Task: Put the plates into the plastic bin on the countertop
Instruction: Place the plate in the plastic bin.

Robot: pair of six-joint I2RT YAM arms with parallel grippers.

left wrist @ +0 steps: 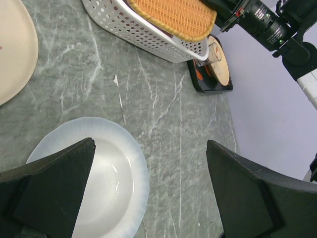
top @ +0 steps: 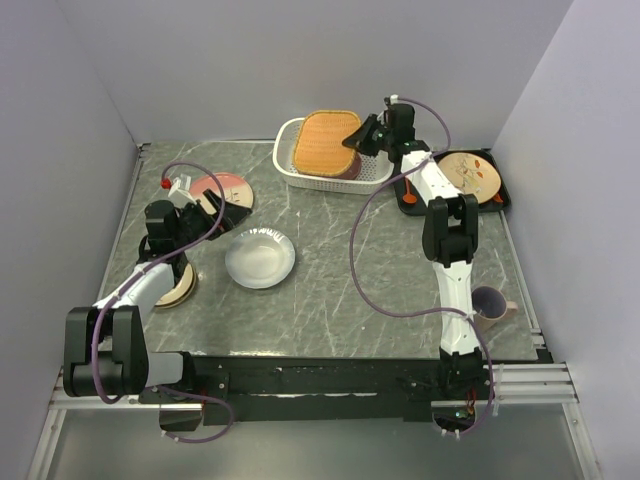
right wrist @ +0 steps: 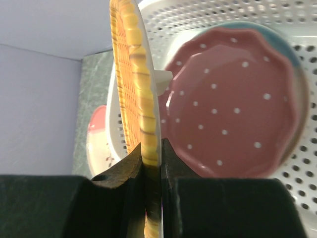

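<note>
The orange plate, already hanging over the bin, goes down onto the speckled pink plate below my right gripper next. The gripper then releases the orange plate's rim.
The orange rounded-square plate (top: 323,140) hangs tilted over the white plastic bin (top: 300,177), with my right gripper (top: 358,138) shut on its right rim. The right wrist view shows that rim (right wrist: 143,89) pinched between the fingers of the right gripper (right wrist: 152,148). Below it, in the bin (right wrist: 297,173), lies a speckled pink plate (right wrist: 233,104) on a pale blue one (right wrist: 285,44). My left gripper (left wrist: 151,191) stands open well above the countertop (top: 330,270), beside a white plate (left wrist: 111,183). A pink-and-cream plate (top: 225,187) and a tan plate (top: 180,288) lie at the left.
A black tray (top: 505,200) holding a cream plate with red-orange marks (top: 470,175) sits right of the bin, partly under my right arm. A mauve mug (top: 488,303) stands near the right arm's base. Grey walls close in the back and both sides.
</note>
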